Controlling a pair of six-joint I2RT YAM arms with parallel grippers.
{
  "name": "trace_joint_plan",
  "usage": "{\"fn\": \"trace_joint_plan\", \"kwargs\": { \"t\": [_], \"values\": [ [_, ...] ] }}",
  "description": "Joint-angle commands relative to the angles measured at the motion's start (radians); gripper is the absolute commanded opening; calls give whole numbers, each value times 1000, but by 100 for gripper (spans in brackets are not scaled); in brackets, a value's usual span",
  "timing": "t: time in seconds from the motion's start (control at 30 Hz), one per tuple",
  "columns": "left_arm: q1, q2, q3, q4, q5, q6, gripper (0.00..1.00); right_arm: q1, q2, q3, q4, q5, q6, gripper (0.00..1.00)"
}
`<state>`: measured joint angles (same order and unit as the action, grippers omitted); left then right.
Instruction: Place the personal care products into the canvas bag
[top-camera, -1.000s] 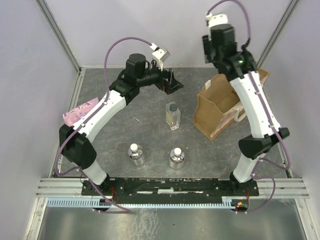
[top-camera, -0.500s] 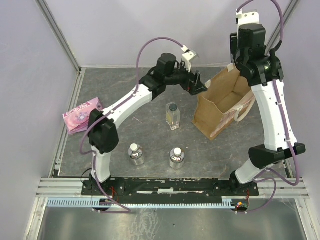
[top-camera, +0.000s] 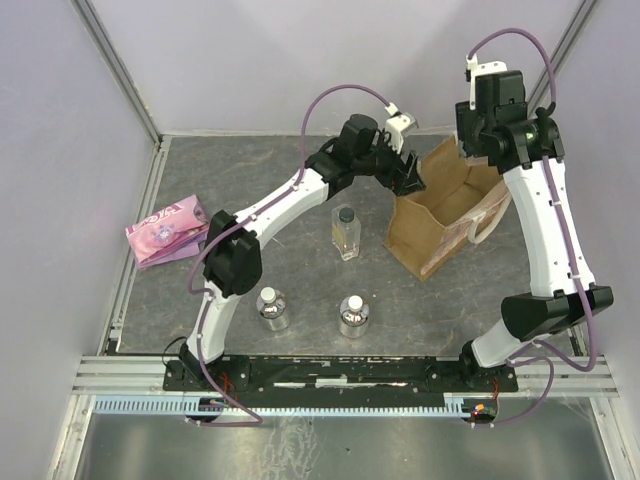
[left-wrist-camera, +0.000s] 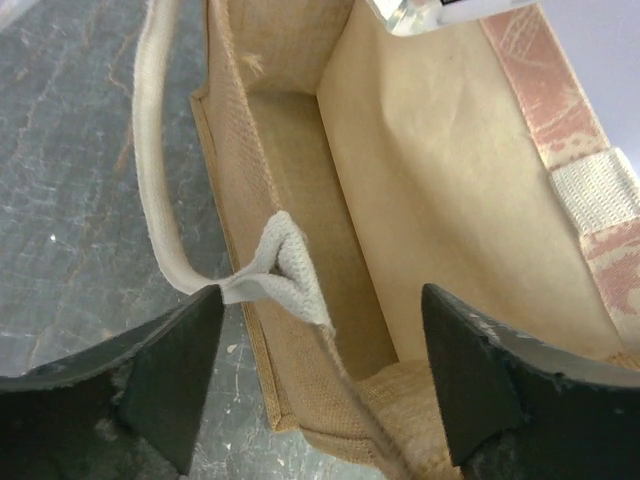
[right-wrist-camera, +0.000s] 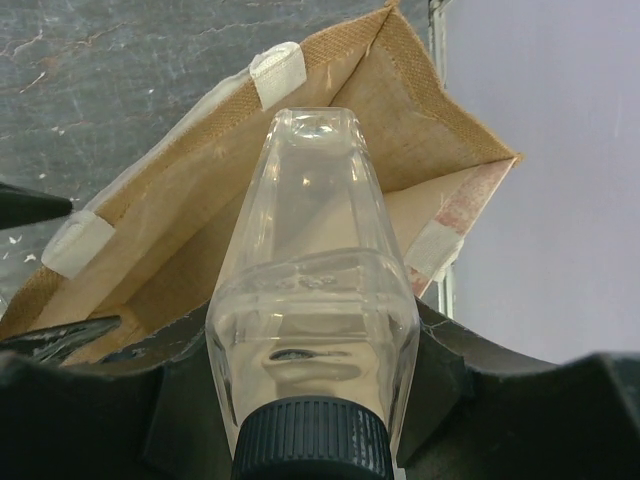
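Note:
My right gripper moves down between the sides of the canvas bag's opening (top-camera: 462, 192) (right-wrist-camera: 210, 240) below it next, holding the bottle bottom-down, and releases it inside the bag.
The canvas bag (top-camera: 432, 225) stands upright at the right, mouth open. My right gripper (right-wrist-camera: 312, 340) is shut on a tall clear bottle (right-wrist-camera: 312, 250) with a dark cap (right-wrist-camera: 310, 440), held bottom-down above the bag's mouth (right-wrist-camera: 330, 170); the gripper shows in the top view (top-camera: 480, 135). My left gripper (left-wrist-camera: 322, 300) is open at the bag's left rim (top-camera: 410, 178), with the bag wall and a white handle (left-wrist-camera: 160, 200) between its jaws. A second clear bottle (top-camera: 345, 232) and two short silvery bottles (top-camera: 271, 308) (top-camera: 352, 315) stand on the table.
A flat pink packet (top-camera: 165, 230) lies at the table's left edge. Grey walls and metal frame rails close in the table at the back and sides. The bag stands close to the right rail.
My left arm has swung right from the back middle to the bag's left rim. My right arm has moved right and now holds the bottle over the bag's mouth.

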<state>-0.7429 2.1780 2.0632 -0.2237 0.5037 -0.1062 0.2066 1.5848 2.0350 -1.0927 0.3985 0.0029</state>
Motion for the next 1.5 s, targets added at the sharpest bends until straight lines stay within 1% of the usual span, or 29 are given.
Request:
{"fn": "trace_joint_plan", "kwargs": {
  "t": [0.0, 0.03, 0.1, 0.17, 0.27, 0.3, 0.33, 0.5, 0.83, 0.9, 1.03, 1.2, 1.33, 1.47],
  "values": [
    [-21, 15, 48, -65, -10, 84, 77, -23, -86, 18, 106, -41, 23, 0],
    [-21, 18, 47, -76, -11, 89, 70, -28, -86, 12, 104, -49, 27, 0],
    [-21, 20, 41, -91, -9, 92, 52, -33, -86, -4, 103, -62, 37, 0],
    [-22, 18, 37, -98, -6, 92, 37, -40, -85, -18, 104, -72, 41, 0],
    [-23, 0, 41, -129, -20, 92, 12, -56, -79, -25, 108, -98, 37, 0],
    [-22, -8, 40, -145, -35, 98, 7, -63, -74, -28, 111, -121, 34, 0],
    [-22, -18, 40, -163, -43, 105, 4, -70, -69, -31, 113, -137, 30, 0],
    [-21, -59, 48, -279, -82, 153, 4, -97, -50, -80, 159, -196, -11, 0],
    [-12, -109, 44, -390, -147, 181, 4, -157, 30, -129, 200, -246, -22, 0],
    [-7, -125, 44, -402, -151, 183, 4, -160, 41, -146, 209, -261, -63, 0],
    [9, -146, 43, -422, -136, 186, 4, -171, 15, -267, 306, -360, -200, 0],
    [26, -158, 40, -459, -120, 199, 4, -217, 46, -303, 304, -540, -291, 0],
    [31, -165, 28, -461, -112, 201, 4, -227, 81, -313, 291, -566, -376, 0],
    [33, -164, 26, -461, -102, 204, 4, -240, 121, -314, 301, -578, -424, 0]
  ]
}}
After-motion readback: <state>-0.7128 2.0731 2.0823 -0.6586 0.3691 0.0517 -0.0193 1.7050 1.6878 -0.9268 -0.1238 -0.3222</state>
